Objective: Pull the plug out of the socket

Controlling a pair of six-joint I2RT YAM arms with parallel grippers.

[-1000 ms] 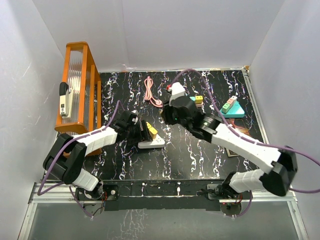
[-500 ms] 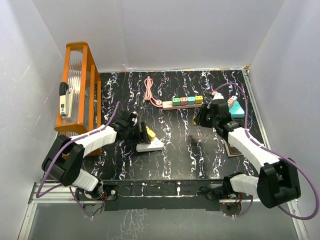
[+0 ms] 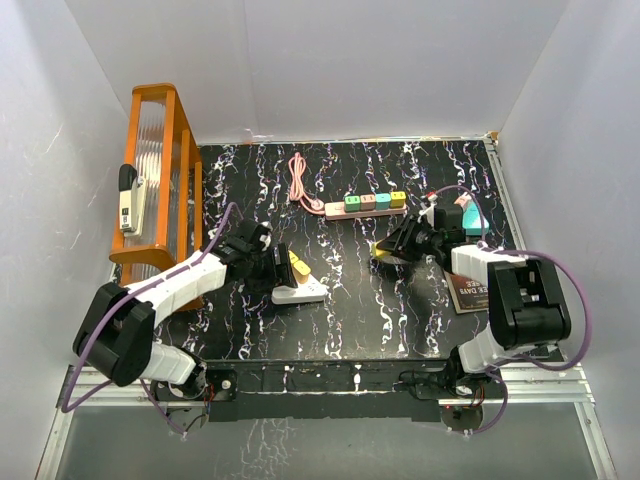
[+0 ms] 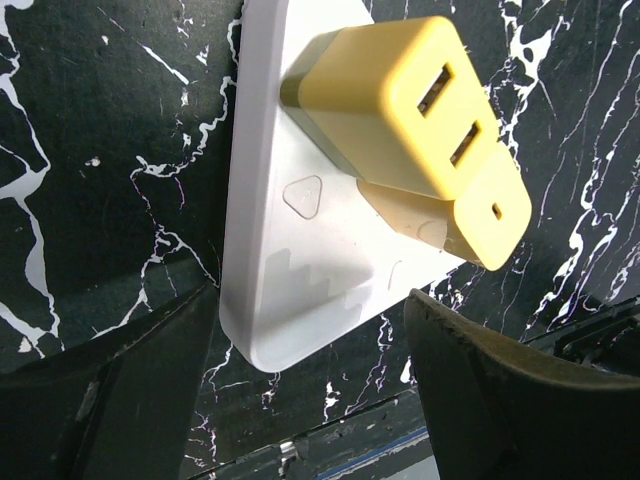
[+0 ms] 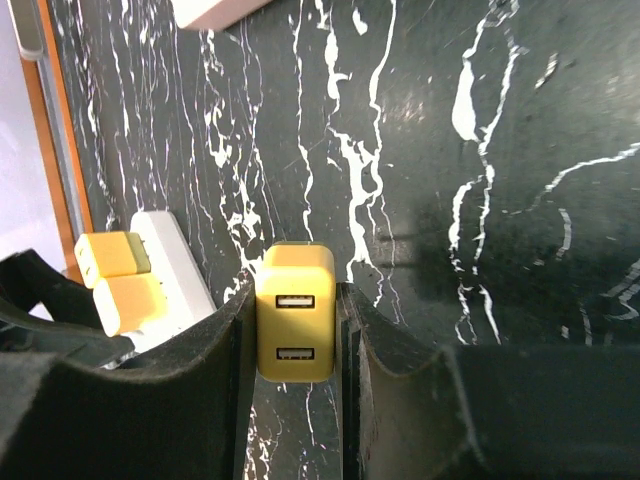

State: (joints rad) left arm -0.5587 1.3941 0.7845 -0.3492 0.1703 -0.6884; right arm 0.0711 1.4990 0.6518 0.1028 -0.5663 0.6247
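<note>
The third yellow plug, already clear of the socket, goes down with my right gripper to the bare tabletop just below it next and is released there.
A white triangular socket (image 3: pixel 303 291) lies left of centre with two yellow plugs (image 3: pixel 298 265) in it. In the left wrist view the socket (image 4: pixel 290 260) and its plugs (image 4: pixel 400 110) fill the frame. My left gripper (image 3: pixel 275 272) is open above the socket's near corner, one finger (image 4: pixel 120 390) on each side. My right gripper (image 3: pixel 385 250) is shut on a third yellow plug (image 5: pixel 295 325), free of the socket and held just above the table right of centre. The right wrist view also shows the socket (image 5: pixel 175 265) at the left.
An orange rack (image 3: pixel 155 180) stands at the back left. A pink cable (image 3: pixel 300 185) and a pink power strip (image 3: pixel 370 203) with coloured adapters lie at the back. A teal socket (image 3: pixel 472 220) and a dark card (image 3: pixel 465 292) sit at the right.
My right arm has swung from the back centre to the right and folded back low, with the yellow plug in its jaws. The left arm and socket have barely moved.
</note>
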